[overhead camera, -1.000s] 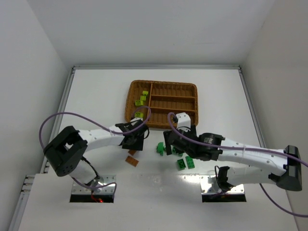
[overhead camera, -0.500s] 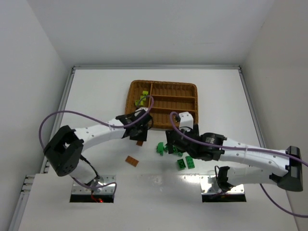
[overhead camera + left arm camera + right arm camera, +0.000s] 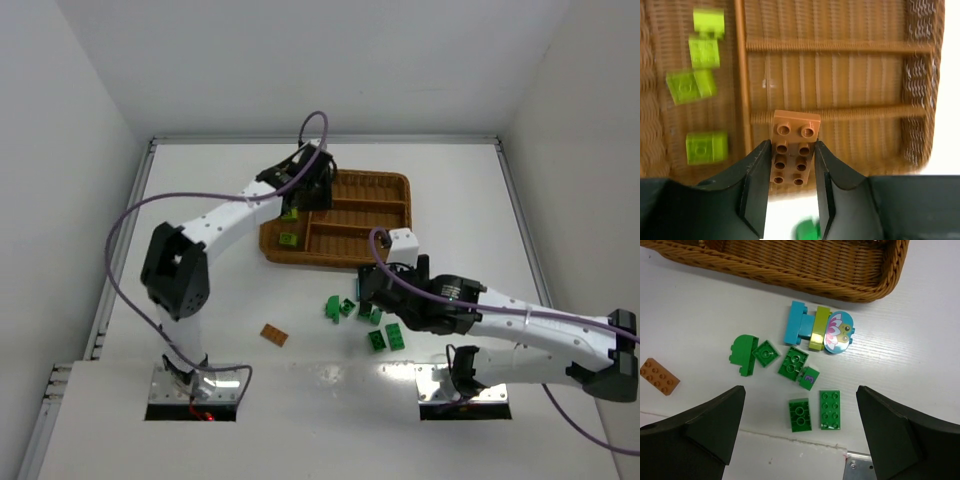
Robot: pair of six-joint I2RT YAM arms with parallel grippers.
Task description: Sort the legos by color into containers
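My left gripper moves outward and down over that far section (image 3: 368, 187) (image 3: 826, 20) next. The reason is that lime legos lie in the tray's wide section and the far narrow one looks empty.
My left gripper (image 3: 792, 144) is shut on an orange-brown lego (image 3: 795, 142) and holds it above the wicker tray (image 3: 920, 75), over a divider between two narrow compartments. Several lime legos (image 3: 704, 52) lie in the wide compartment to its left. In the top view the left gripper (image 3: 306, 190) hangs over the tray (image 3: 402, 186). My right gripper (image 3: 800, 390) is open above the table, over several dark green legos (image 3: 800, 415). A cyan lego (image 3: 797, 322), a lime lego (image 3: 819, 327) and a round cyan piece (image 3: 838, 332) lie just beyond them. Another orange-brown lego (image 3: 659, 376) lies to the left.
The tray's near wall (image 3: 790, 270) stands just behind the loose bricks. The lone orange-brown lego (image 3: 274, 334) sits between the two arm bases. A metal mounting plate (image 3: 865, 465) shows at the table's near edge. White walls enclose the table.
My left gripper has shut on an orange-brown lego, lifted it off the table and carried it away over the tray. The right gripper stays open and has shifted slightly.
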